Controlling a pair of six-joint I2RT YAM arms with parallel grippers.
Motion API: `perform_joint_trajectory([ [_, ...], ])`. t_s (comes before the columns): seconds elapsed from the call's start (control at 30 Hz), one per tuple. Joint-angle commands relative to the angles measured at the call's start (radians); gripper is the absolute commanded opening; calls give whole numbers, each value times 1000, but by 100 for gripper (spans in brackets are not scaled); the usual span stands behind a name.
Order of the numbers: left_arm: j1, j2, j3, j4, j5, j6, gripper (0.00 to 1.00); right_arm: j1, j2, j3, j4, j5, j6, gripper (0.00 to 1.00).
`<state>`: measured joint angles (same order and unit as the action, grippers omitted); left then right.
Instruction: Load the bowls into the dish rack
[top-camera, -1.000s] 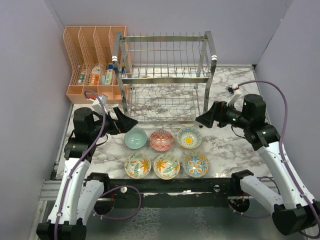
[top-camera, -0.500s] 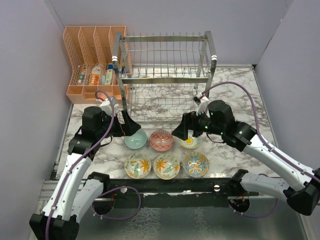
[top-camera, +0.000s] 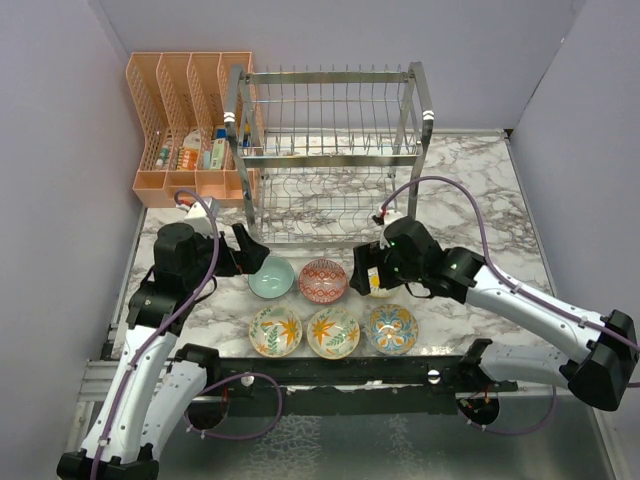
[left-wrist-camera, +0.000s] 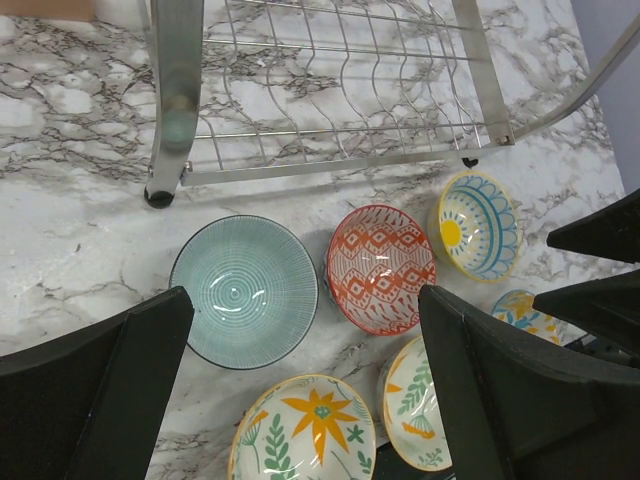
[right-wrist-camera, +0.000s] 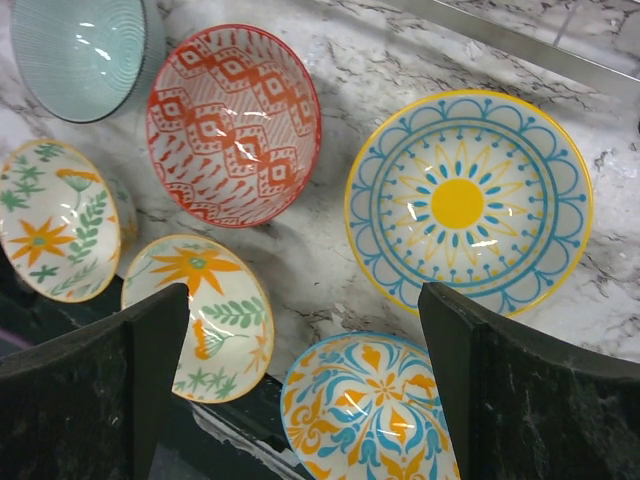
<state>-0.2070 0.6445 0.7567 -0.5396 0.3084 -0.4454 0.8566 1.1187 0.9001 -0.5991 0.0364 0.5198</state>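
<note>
The yellow-and-blue bowl lies just below the open fingers, so I will lower my right gripper and move it over the sun bowl's rim (top-camera: 378, 294) to close.
Six bowls sit in two rows on the marble table in front of the chrome dish rack (top-camera: 330, 150). The back row holds the teal bowl (top-camera: 271, 277), the red-patterned bowl (top-camera: 323, 280) and the yellow-and-blue sun bowl (top-camera: 384, 283). The front row holds two leaf-and-flower bowls (top-camera: 275, 331) (top-camera: 332, 332) and a blue-orange floral bowl (top-camera: 391, 329). My left gripper (top-camera: 255, 255) is open and empty, just above and left of the teal bowl (left-wrist-camera: 243, 291). My right gripper (top-camera: 365, 270) is open and empty, low over the sun bowl (right-wrist-camera: 468, 203) and the blue floral bowl (right-wrist-camera: 370, 410). The rack holds no bowls.
A peach plastic organizer (top-camera: 190, 120) with small bottles stands left of the rack. The rack's front left post foot (left-wrist-camera: 160, 195) is close behind the teal bowl. Purple walls enclose the table on the left, right and back.
My right arm has swung left and down from the right side of the table to just over the sun bowl. My left gripper has shifted only slightly near the teal bowl.
</note>
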Motion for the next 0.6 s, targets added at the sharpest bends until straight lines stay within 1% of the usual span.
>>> perform_joint_trajectory([
  [0.0,-3,-27,-8,-7,-57,15,99,20,51,18,-62,110,-34,95],
  [0.17,-2,-35,-10,-2,-61,9,99,39,120,24,-81,171,-33,90],
  [0.23,-2,-37,-12,2,-63,12,99,40,148,23,-76,170,-40,86],
  [0.3,-2,-33,-13,2,-64,16,99,42,176,24,-67,170,-52,84],
  [0.33,-3,-30,-13,3,-65,17,99,44,188,27,-64,172,-56,80],
  [0.57,-2,-29,-20,16,-55,15,99,45,278,71,-39,200,-109,76],
])
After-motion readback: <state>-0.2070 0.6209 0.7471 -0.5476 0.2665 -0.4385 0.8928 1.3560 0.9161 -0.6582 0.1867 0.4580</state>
